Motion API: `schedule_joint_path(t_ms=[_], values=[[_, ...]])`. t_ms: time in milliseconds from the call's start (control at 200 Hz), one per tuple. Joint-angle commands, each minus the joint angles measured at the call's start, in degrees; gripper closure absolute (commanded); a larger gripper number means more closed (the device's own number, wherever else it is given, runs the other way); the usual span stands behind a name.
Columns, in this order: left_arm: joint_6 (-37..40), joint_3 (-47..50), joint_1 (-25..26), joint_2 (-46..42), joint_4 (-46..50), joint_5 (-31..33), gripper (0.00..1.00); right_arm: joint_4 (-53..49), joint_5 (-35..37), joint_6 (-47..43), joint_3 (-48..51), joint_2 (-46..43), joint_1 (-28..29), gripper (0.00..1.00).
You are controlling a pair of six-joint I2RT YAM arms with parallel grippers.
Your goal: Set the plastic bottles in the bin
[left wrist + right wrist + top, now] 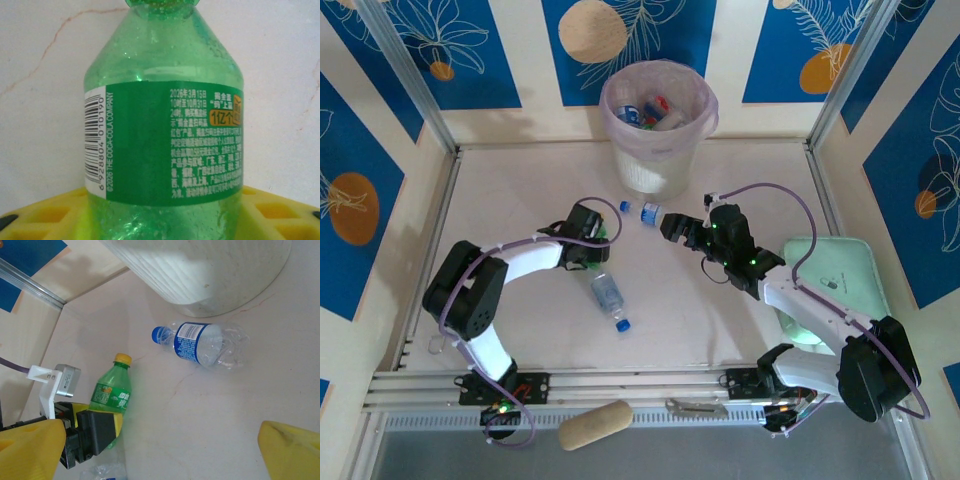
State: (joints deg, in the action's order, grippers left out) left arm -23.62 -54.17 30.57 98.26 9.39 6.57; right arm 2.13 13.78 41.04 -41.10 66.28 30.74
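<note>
The bin's rim stands above the tabletop, so I will raise my left gripper and move it outward over the bin's opening (pixel 658 110) to release the green bottle.
A green bottle (pixel 162 145) with a yellow cap (pixel 122 358) lies between the yellow fingers (pixel 45 212) of my left gripper (pixel 595 236), which is shut on its lower body. A crumpled clear bottle (pixel 205 344) with a blue label and cap lies near the foot of the bin (pixel 210 270). My right gripper (pixel 670 226) hangs open just this side of it, with nothing between its fingers (pixel 30 445). Another clear bottle (pixel 608 296) lies below the left gripper. The white bin (pixel 620 110), lined with a pink bag, holds several bottles (pixel 645 112).
A pale green tray (pixel 835 275) lies at the right under the right arm. A tan roll (pixel 595 425) and a small metal tool (pixel 695 407) rest on the near rail. Walls close the table at the left, back and right.
</note>
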Motion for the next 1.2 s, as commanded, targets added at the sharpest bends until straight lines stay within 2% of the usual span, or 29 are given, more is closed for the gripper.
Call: schedule_joint_path(t_ms=[0, 340, 500, 680, 895, 1190], values=[[0.59, -0.20, 0.45, -0.15, -0.53, 0.94, 0.47, 0.39, 1.25, 0.79, -0.21, -0.56, 0.28, 0.01], [1.80, -2.21, 0.46, -9.22, 0.30, 1.28, 0.49, 1.60, 0.69, 1.24, -0.08, 1.21, 0.28, 0.01], [2.78, -6.83, 0.45, -13.88, 0.63, 0.33, 0.49, 1.75, 1.07, 1.24, 0.33, 0.80, 0.01, 0.01], [3.44, -13.70, 0.41, -16.00, -3.85, -1.25, 0.50, 2.44, 1.15, 1.81, 1.86, -0.44, -0.42, 0.01], [5.34, -26.69, 0.37, -9.05, -9.35, -3.19, 0.51, 2.51, 1.06, 2.56, 3.31, -1.97, -0.68, 0.01], [6.13, -54.05, -0.42, 9.48, -9.36, -7.50, 0.51, 2.28, 3.17, 3.90, 6.92, -8.07, -0.60, 0.01]])
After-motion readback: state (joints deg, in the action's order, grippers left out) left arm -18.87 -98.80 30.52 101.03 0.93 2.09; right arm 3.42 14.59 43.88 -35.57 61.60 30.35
